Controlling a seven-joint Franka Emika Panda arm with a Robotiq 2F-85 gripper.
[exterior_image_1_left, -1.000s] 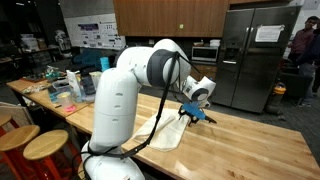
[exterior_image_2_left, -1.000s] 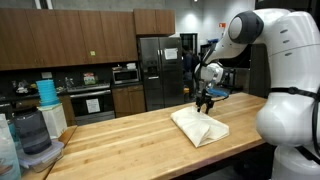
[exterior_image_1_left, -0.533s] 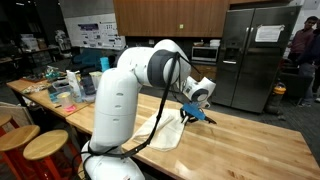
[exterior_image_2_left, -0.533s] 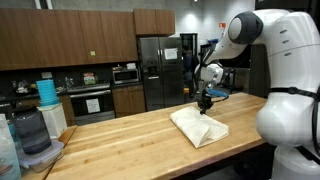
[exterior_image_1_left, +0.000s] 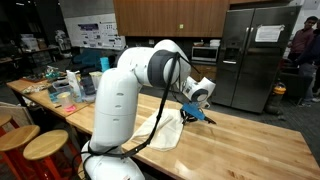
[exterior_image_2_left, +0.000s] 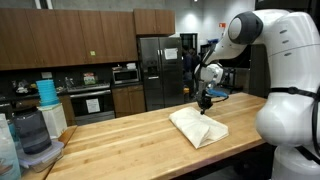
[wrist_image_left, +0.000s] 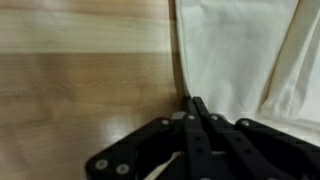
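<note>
My gripper should next move the pinched edge of the cloth toward the side with the stools, onto the bare wood (exterior_image_2_left: 166, 128) beside the cloth, and let go of it, because the cloth is folded.
A white folded cloth (exterior_image_1_left: 163, 132) (exterior_image_2_left: 200, 128) lies on the wooden table (exterior_image_1_left: 250, 150) (exterior_image_2_left: 120, 140). My gripper (exterior_image_1_left: 184, 117) (exterior_image_2_left: 204, 110) points down at the cloth's far corner in both exterior views. In the wrist view the cloth (wrist_image_left: 240, 60) fills the upper right, and the gripper (wrist_image_left: 192, 100) has its black fingers pressed together, pinching the cloth's edge where it meets the bare wood. The cloth under the fingers is hidden.
Bottles and containers (exterior_image_1_left: 65, 85) crowd the table's far end, with three round stools (exterior_image_1_left: 45, 148) beside it. A lidded container (exterior_image_2_left: 35, 135) stands at the table's near corner. A steel refrigerator (exterior_image_1_left: 250, 55) and a person (exterior_image_1_left: 305, 50) are behind.
The jaws have closed from wide apart to pressed together on the cloth's edge. The arm has stayed in the same place.
</note>
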